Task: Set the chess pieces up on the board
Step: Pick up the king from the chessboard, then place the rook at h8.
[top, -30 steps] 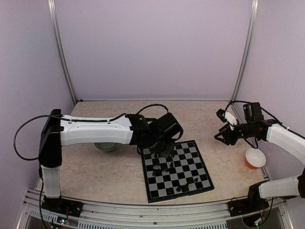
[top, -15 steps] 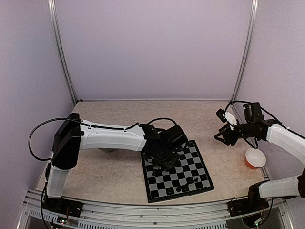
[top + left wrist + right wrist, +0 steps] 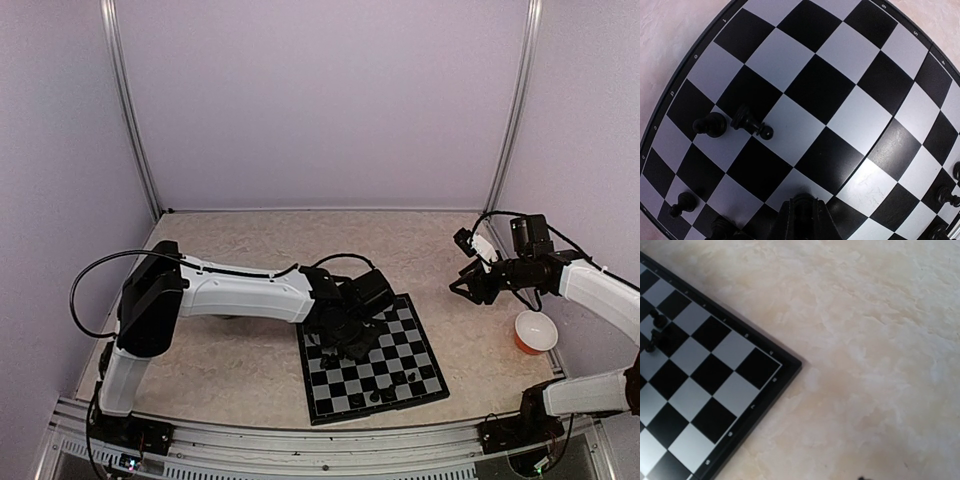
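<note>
My left gripper should lift and come back next, then go down onto the board's near corner square to the left (image 3: pixel 323 407) in the top view, which is empty.
The board (image 3: pixel 395 360) lies in front of the arms, turned slightly. Several tiny black chess pieces (image 3: pixel 374 396) stand on it, mostly near its front and left. My left gripper (image 3: pixel 350 338) hangs low over the board's far-left part. In the left wrist view its fingers (image 3: pixel 786 222) are shut on a small dark chess piece (image 3: pixel 803 210) above a light square. One piece (image 3: pixel 710 124) stands to the left, and another (image 3: pixel 751 123) leans beside it. My right gripper (image 3: pixel 466 285) is open and empty in the air, right of the board. The right wrist view shows the board's corner (image 3: pixel 790 365).
An orange cup (image 3: pixel 535 332) with a white inside stands at the right, close under the right arm. The left arm's white link (image 3: pixel 240 292) stretches across the table's left half. Bare marbled tabletop (image 3: pixel 875 340) lies to the right of the board.
My left arm has swung right and forward, bringing its gripper further onto the board and lower. The right arm has not moved.
</note>
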Tool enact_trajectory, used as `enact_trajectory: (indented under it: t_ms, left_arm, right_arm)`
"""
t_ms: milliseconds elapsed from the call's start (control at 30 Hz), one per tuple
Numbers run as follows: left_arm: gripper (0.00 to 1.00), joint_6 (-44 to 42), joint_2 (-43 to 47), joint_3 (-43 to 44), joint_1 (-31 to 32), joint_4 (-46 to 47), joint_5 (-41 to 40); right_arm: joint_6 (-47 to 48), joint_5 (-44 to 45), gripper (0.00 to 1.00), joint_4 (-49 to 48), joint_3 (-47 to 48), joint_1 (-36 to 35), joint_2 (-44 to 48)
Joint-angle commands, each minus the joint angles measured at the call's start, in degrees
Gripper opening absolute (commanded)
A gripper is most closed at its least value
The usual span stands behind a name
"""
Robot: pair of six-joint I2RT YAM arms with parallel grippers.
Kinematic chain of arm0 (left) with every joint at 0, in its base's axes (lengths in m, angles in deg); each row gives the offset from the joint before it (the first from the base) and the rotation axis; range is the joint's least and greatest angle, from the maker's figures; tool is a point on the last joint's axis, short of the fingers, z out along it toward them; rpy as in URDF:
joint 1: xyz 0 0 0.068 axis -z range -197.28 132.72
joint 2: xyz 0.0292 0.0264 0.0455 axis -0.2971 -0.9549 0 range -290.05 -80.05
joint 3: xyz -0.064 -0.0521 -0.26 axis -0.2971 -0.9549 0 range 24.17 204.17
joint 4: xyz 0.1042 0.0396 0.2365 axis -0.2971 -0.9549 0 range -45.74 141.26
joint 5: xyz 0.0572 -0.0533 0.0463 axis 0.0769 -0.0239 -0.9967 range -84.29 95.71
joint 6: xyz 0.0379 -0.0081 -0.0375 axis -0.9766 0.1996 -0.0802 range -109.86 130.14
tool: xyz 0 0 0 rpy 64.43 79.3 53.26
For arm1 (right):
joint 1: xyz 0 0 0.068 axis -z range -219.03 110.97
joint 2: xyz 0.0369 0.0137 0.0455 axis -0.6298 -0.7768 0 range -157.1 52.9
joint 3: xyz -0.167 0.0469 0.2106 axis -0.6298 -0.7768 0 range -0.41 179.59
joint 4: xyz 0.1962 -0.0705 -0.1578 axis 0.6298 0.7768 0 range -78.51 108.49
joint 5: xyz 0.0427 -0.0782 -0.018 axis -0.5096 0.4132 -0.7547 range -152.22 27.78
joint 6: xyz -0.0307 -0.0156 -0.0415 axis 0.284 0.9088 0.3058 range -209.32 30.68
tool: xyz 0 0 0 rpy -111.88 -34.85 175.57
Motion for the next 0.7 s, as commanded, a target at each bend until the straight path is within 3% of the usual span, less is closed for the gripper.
enact_trajectory:
  t_ms: [0, 267, 667]
  left_arm:
    - [0.08, -0.8, 1.8, 1.8, 1.9, -0.2, -3.2]
    - [0.07, 0.9, 10.8, -0.6, 8.0, -2.8, -7.4]
    - [0.07, 12.9, 18.2, -16.6, 16.8, -4.1, -7.7]
  right_arm:
    - [0.6, -0.1, 0.48, 0.6, 0.0, 0.5, 0.7]
    - [0.7, -0.2, 0.48, 0.8, 0.0, 0.5, 0.8]
    - [0.8, -0.6, 0.48, 0.9, 0.0, 0.5, 0.6]
